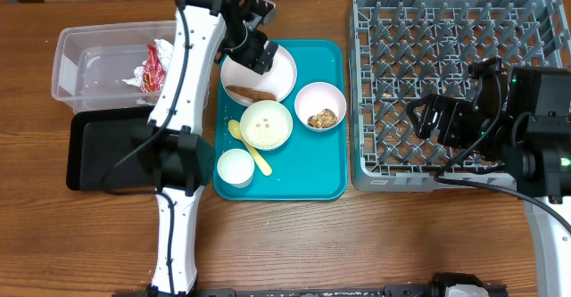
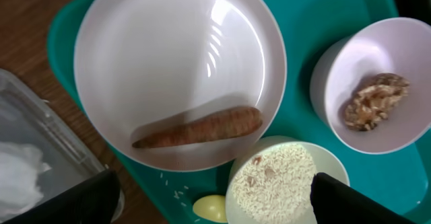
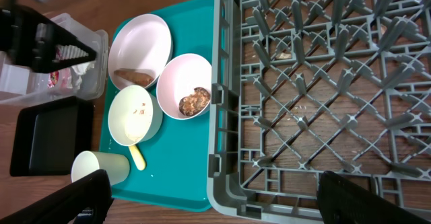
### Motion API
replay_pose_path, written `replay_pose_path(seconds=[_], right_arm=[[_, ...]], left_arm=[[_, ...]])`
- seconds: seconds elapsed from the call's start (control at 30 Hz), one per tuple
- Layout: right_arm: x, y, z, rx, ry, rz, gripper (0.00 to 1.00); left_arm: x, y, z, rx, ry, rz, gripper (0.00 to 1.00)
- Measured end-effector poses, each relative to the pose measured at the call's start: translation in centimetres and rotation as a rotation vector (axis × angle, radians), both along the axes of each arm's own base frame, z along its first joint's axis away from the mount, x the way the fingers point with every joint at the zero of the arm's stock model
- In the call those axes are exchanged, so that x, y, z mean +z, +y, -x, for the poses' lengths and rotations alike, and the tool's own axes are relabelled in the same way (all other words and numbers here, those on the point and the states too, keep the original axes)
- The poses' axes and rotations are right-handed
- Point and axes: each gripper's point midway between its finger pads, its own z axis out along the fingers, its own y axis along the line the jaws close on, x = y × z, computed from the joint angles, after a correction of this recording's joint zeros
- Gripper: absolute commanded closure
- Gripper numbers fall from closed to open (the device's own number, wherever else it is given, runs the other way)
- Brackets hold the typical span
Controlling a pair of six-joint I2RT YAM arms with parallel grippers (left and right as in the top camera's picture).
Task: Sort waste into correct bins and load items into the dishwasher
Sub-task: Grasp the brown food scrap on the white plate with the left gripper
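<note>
I should next turn and lower my left gripper onto the carrot piece's thick end, as the piece lies lengthwise across my finger gap.
A pale pink plate [image 1: 272, 76] with an orange carrot piece [image 1: 250, 93] lies on the teal tray [image 1: 312, 168]. My left gripper [image 1: 254, 52] hovers open and empty above the plate [image 2: 175, 56]; the carrot piece [image 2: 199, 128] lies just ahead of the fingers [image 2: 212, 190]. A bowl of white rice [image 1: 266, 124], a bowl with a brown lump [image 1: 320, 106], a white cup [image 1: 235, 167] and a yellow spoon [image 1: 252, 150] share the tray. The clear tub [image 1: 89, 65] holds a red wrapper [image 1: 156, 65] and white paper [image 1: 134, 76]. My right gripper [image 1: 428, 119] is open over the grey rack [image 1: 446, 29].
The shallow black tray [image 1: 98, 150] lies in front of the clear tub, partly under my left arm. A few rice grains lie loose on the teal tray [image 2: 175, 183]. The rack's left wall [image 3: 219, 83] stands right against the teal tray. Bare wood runs along the front.
</note>
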Motion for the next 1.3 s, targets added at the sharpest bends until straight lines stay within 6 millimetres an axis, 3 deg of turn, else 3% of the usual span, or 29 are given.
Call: replay_pose_path(seconds=[0.33,0.53,0.7,0.97,1.3], right_arm=[[0.0,0.0,0.0,0.000,0.002,0.000,0.00],[-0.8,0.0,0.0,0.000,0.038,-0.002,0.00],[-1.6,0.0,-0.3,0.000,0.070,-0.003,0.00],[-2.1,0.0,-0.6,0.000,0.088,-0.004,0.00],[-2.2,0.0,-0.6,0.000,0.091,-0.004,0.00]], left_arm=[[-8.3,0.6,0.3,0.426,0.248,-0.021,0.17],[-11.5,0.8,1.0,0.584,0.340,-0.044,0.19],[-11.6,0.7,0.7,0.630,0.337,-0.038,0.20],[-11.6,-0.5,-1.6,0.630,0.248,0.013,0.28],[-12.2,-1.3,-1.2,0.612,0.217,-0.052,0.29]])
